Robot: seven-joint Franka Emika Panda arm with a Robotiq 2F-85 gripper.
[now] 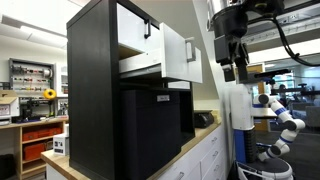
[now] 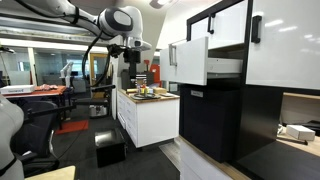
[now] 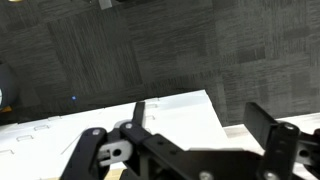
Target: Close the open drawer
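The gripper tilts and moves toward the white flat front next and closes the drawer. The drawer sticks out and the gripper points down apart from it.
The open drawer is pulled out of the tall black cabinet. It has a white flat front, a small handle and pale beige sides. It also shows in an exterior view, sticking out to the left. My gripper hangs in the air beside and apart from the drawer front, above the white counter. It also shows far from the drawer in an exterior view. In the wrist view the gripper is open and empty, looking down at the counter top and dark carpet.
Another white drawer front sits above the open one. A large black front with a white label is below. A white counter unit carries small items. A black box stands on the floor.
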